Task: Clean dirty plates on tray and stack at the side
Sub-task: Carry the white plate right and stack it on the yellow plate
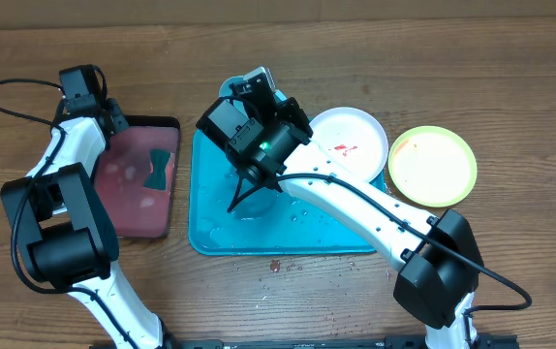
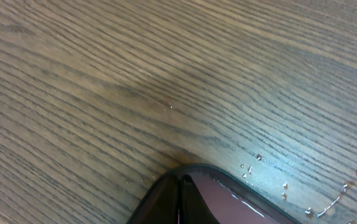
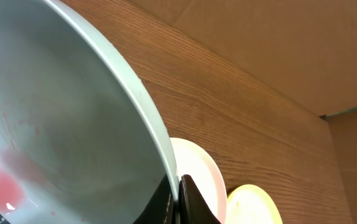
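Note:
I should next move my right gripper over to the yellow-green plate [image 1: 433, 165] [image 3: 250, 206] resting off the tray, below and right in the overhead view. Then I should lower the light blue plate's rim and release it.
The light blue plate [image 3: 66, 118] is held tilted above the turquoise tray [image 1: 326, 233], with pinkish liquid pooled at its low side. My right gripper [image 3: 178, 194] is shut on this plate's rim, one finger on each face. In the overhead view the right wrist hides most of the plate, and only its upper edge [image 1: 259, 76] shows. The white plate [image 1: 360, 143], smeared with red, lies over the tray's right rim. To its right, the yellow-green plate [image 1: 433, 165] rests on the table. My left gripper [image 2: 180, 202] is shut and empty above a corner of the black-rimmed tray [image 2: 228, 180].
The black-rimmed tray [image 1: 147, 179] holds pinkish liquid with a dark teal piece in it. Water drops lie on the turquoise tray and on the wood around both trays. A red spot [image 1: 274, 264] marks the table in front of the turquoise tray.

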Controlling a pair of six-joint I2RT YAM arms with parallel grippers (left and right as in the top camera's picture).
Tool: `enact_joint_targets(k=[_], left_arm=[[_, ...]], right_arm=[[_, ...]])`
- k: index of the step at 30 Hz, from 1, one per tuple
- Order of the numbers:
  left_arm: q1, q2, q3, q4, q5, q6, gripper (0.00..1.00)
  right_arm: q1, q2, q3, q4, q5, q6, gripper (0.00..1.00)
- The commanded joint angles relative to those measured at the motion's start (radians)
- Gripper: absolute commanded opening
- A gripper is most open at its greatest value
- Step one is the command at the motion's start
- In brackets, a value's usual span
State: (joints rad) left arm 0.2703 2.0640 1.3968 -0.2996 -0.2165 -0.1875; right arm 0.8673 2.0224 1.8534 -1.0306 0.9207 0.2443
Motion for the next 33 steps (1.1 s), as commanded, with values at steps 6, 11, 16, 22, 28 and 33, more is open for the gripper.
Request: enact_joint_targets(k=[6,11,16,22,28,33], left_arm=[[0.006,-0.124,0.026,-0.034,0.137,0.031,0.24],[0.002,-0.193,0.026,-0.151,0.336,0.030,0.40],[-0.018,-0.190,0.026,-0.347,0.409,0.031,0.42],[-0.043,-0.187,0.025,-0.459,0.409,0.034,0.45],[-0.063,-0.187,0.025,-0.517,0.409,0.035,0.47],[-0.080,-0.187,0.025,-0.545,0.409,0.035,0.61]], right_arm=[[0.001,-0.039,0.029,0.011,0.021,0.043,0.04],[-0.007,-0.039,0.029,0.007,-0.038,0.146,0.04],[-0.063,-0.051,0.029,-0.002,-0.046,0.222,0.04],[-0.021,-0.074,0.029,0.060,0.156,-0.023,0.04],[-0.035,-0.084,0.029,0.036,0.034,0.099,0.04],[-0.127,-0.101,0.029,-0.017,-0.100,0.257,0.04]])
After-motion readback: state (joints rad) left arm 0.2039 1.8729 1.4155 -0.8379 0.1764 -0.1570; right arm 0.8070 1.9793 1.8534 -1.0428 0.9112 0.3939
